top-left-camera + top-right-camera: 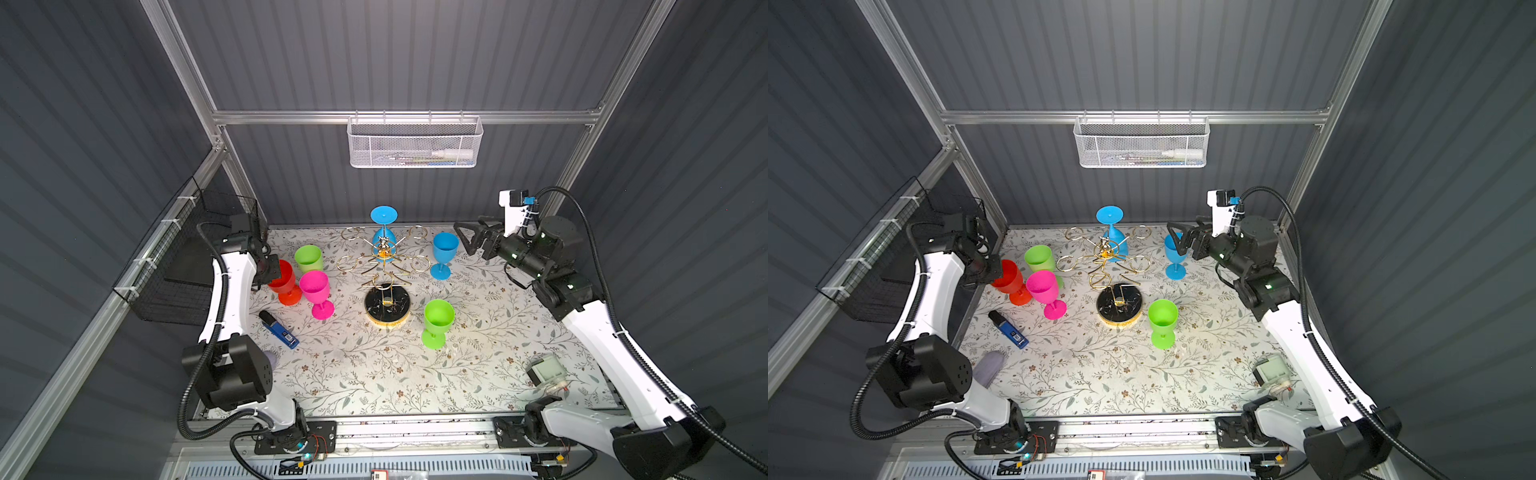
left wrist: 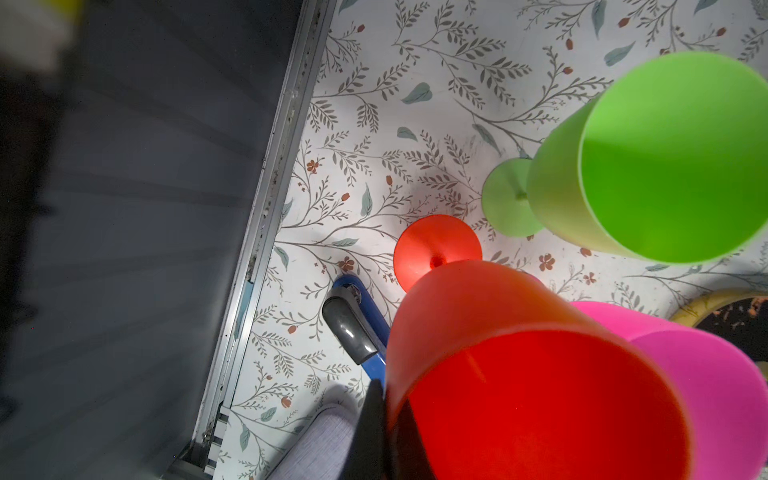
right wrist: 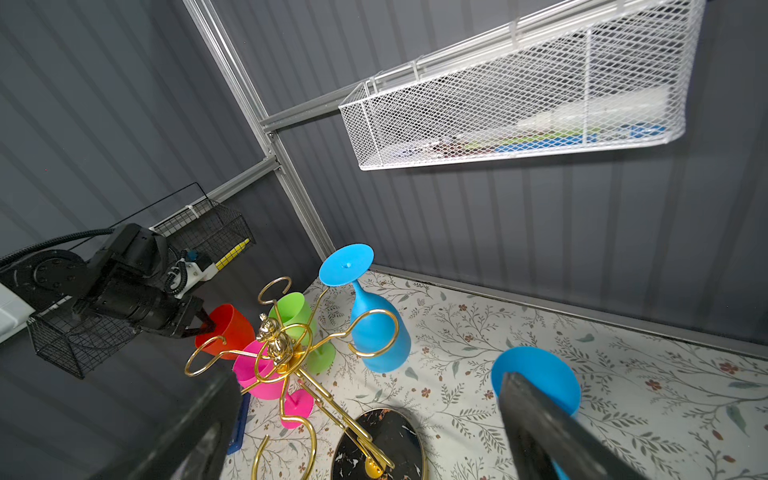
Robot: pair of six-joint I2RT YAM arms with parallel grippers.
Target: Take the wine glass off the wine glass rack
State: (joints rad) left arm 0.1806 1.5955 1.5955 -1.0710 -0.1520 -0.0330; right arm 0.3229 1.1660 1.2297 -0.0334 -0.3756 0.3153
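Note:
The robot will next lower its left gripper to the bare tabletop between the pink glass and the blue-and-black device, set the red glass (image 1: 286, 282) upright and let go of its rim.
The gold wine glass rack (image 1: 387, 306) (image 1: 1119, 307) (image 3: 376, 444) stands mid-table on its black marbled base. One blue wine glass (image 1: 383, 239) (image 1: 1113, 245) (image 3: 376, 332) hangs upside down from a rear arm, foot uppermost. My right gripper (image 1: 467, 239) (image 1: 1177, 239) (image 3: 370, 380) is open in the air to the right of the rack, above an upright blue glass (image 1: 444, 249) (image 3: 536, 374), and nothing is between its fingers. My left gripper (image 1: 272, 270) (image 2: 384, 415) is shut on the rim of a red glass (image 1: 286, 282) (image 2: 519, 374) at the table's left.
Around the red glass stand a green glass (image 1: 308, 257) and a pink glass (image 1: 316, 286). Another green glass (image 1: 438, 318) stands right of the rack base. A blue-and-black device (image 1: 278, 328) lies front left. A white gadget (image 1: 548, 370) lies front right. A black wire basket (image 1: 195, 249) hangs on the left wall.

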